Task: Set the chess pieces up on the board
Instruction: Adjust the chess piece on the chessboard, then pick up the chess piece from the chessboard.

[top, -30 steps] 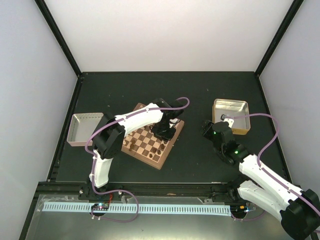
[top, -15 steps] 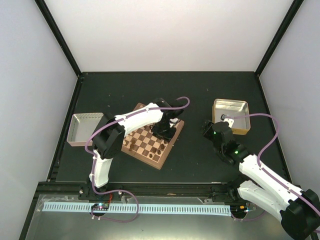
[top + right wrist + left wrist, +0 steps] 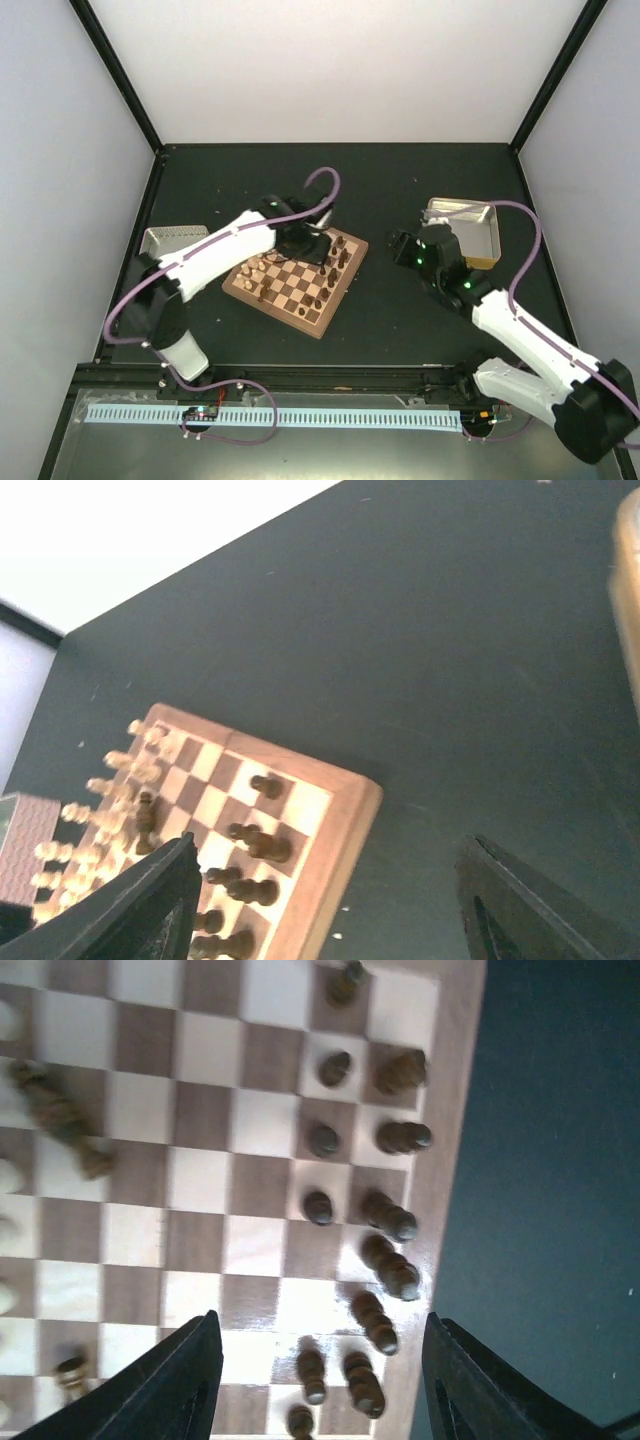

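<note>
I will next move my right gripper to the left in the top view and down onto the toppled dark piece's base end, because that piece lies flat among standing pieces.
The board (image 3: 313, 324) lies tilted at the table's middle. Dark chess pieces (image 3: 331, 276) stand along its right side and pale chess pieces (image 3: 254, 270) along its left side. My left gripper (image 3: 312, 247) hovers over the board's far right part, open and empty. In the left wrist view the open gripper (image 3: 320, 1385) hangs above rows of dark pieces (image 3: 390, 1220) near the board's border (image 3: 452, 1110). One dark piece (image 3: 55, 1115) lies toppled at the left. My right gripper (image 3: 403, 249) is open and empty, right of the board. In its view (image 3: 330, 910) the board (image 3: 338, 825) lies lower left.
A metal tray (image 3: 163, 240) sits left of the board, partly behind my left arm. A second metal tray (image 3: 470, 222) sits at the right behind my right arm; its edge (image 3: 628, 570) shows in the right wrist view. Dark table (image 3: 380, 300) lies between board and right arm.
My left arm has swung left and pulled its gripper back toward the board's far side, uncovering more pieces. My right gripper has shifted a little left toward the board.
</note>
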{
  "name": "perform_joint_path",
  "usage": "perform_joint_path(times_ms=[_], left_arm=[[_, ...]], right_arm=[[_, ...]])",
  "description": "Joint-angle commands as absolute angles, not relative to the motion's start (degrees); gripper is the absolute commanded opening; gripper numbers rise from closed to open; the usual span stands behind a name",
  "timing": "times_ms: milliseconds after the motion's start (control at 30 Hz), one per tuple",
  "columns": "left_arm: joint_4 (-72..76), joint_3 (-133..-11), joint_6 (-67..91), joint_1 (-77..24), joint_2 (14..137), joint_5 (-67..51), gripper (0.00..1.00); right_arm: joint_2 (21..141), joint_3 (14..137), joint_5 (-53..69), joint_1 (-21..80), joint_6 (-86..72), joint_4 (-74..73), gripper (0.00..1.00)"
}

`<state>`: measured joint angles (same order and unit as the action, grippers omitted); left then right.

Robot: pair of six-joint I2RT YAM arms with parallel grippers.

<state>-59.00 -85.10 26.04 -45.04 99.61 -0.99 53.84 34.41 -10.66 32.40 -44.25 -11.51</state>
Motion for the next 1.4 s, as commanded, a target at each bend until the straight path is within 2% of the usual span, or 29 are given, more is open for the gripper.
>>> perform_joint_path(times_ms=[0, 300, 567, 900, 1367], left_arm=[[-48.3, -74.9, 31.2, -40.0, 86.6, 4.3, 0.56], [-35.6, -52.3, 34.2, -28.5, 59.3, 7.7, 0.55], [-33.4, -43.7, 33.6, -24.3, 44.8, 11.0, 0.6], [-31.6, -40.8, 32.4, -21.7, 43.1, 7.3, 0.6], [-29.9, -39.9, 32.4, -20.7, 44.3, 3.5, 0.6]], right_arm=[[62.3, 43.2, 0.1, 32.4, -36.1, -13.3, 0.69], [89.1, 70.5, 2.3, 44.0, -27.4, -24.2, 0.61], [107.3, 85.6, 3.1, 50.4, -25.8, -31.1, 0.51], [121.0, 100.1, 0.2, 52.4, -24.8, -39.4, 0.5], [129.4, 107.4, -2.5, 52.6, -24.4, -41.7, 0.41]])
